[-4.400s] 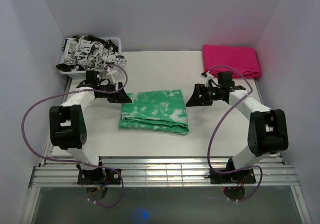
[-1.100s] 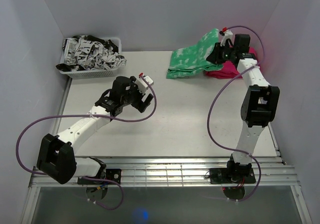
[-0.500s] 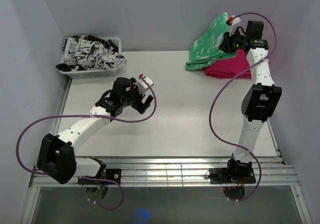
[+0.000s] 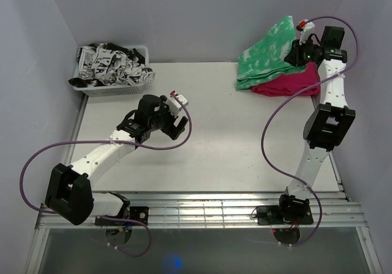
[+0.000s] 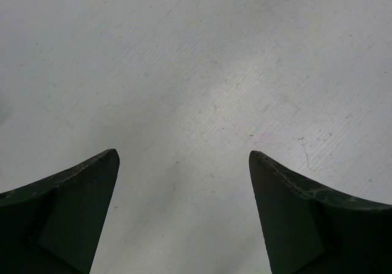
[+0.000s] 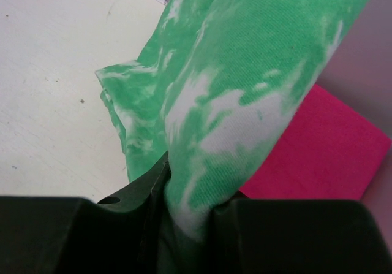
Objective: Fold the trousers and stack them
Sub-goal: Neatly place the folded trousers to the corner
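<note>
The pink trousers' wall-side end (image 4: 312,79) (image 6: 334,148) is uncovered, so my right gripper will bring the green trousers' edge down toward the right in the top view, onto that end, and let it go.
Folded green-and-white trousers (image 4: 266,54) hang in the air at the back right, pinched by my right gripper (image 4: 295,52), which is shut on them. In the right wrist view the green trousers (image 6: 245,90) fill the middle, clamped between the black fingers (image 6: 141,194). Their lower edge droops over the folded pink trousers (image 4: 288,83) lying flat in the back right corner, pink trousers (image 6: 312,151) showing beneath the green cloth. My left gripper (image 4: 176,125) hovers open over bare table (image 5: 202,72) near the middle left, nothing between its fingers (image 5: 73,188).
A white basket (image 4: 98,89) stuffed with black-and-white patterned clothing (image 4: 113,62) stands at the back left corner. White walls close in the table at the back and both sides. A metal rail runs along the near edge.
My right gripper has carried the green trousers farther right and higher, so they now hang over the pink pile. The left arm has moved and risen a little, open.
</note>
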Tool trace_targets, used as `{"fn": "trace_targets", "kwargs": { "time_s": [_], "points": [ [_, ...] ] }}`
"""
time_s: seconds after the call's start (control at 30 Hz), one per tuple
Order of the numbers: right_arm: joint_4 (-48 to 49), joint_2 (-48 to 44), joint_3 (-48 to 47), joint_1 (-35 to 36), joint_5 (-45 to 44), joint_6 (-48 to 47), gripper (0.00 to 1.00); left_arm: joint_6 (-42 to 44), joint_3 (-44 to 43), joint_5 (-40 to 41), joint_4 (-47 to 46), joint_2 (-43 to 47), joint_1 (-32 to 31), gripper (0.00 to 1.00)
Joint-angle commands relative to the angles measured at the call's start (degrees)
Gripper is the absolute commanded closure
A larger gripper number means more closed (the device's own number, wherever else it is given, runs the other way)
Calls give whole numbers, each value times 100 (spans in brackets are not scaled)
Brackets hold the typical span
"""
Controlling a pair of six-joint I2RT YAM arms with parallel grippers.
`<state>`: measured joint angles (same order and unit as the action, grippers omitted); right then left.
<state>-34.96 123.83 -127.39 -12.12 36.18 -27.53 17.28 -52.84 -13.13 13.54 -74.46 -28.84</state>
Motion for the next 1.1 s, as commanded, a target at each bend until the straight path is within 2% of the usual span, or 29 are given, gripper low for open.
{"fn": "trace_targets", "kwargs": {
  "time_s": [0.0, 0.23, 0.3, 0.6, 0.83, 1.07],
  "points": [
    [552, -184, -471, -203, 82, -121, 92, -76, -7, -129, 70, 72, 19, 2],
    [902, -429, -524, -344, 1056, 590, 92, -40, 107, -129, 114, 72, 19, 2],
    [1149, -535, -392, -326, 1049, 793, 92, -58, 107, -146, 114, 63, 19, 2],
    [921, -272, -207, -361, 504, -31, 92, -32, 11, -146, 228, 36, 19, 2],
    [982, 360, -374, -554, -400, -542, 92, -23, 63, -138, 360, 98, 19, 2],
    [1255, 642, 4, -739, -1043, -1069, 92, -40, 2, -234, 386, -78, 19, 2]
  ]
}}
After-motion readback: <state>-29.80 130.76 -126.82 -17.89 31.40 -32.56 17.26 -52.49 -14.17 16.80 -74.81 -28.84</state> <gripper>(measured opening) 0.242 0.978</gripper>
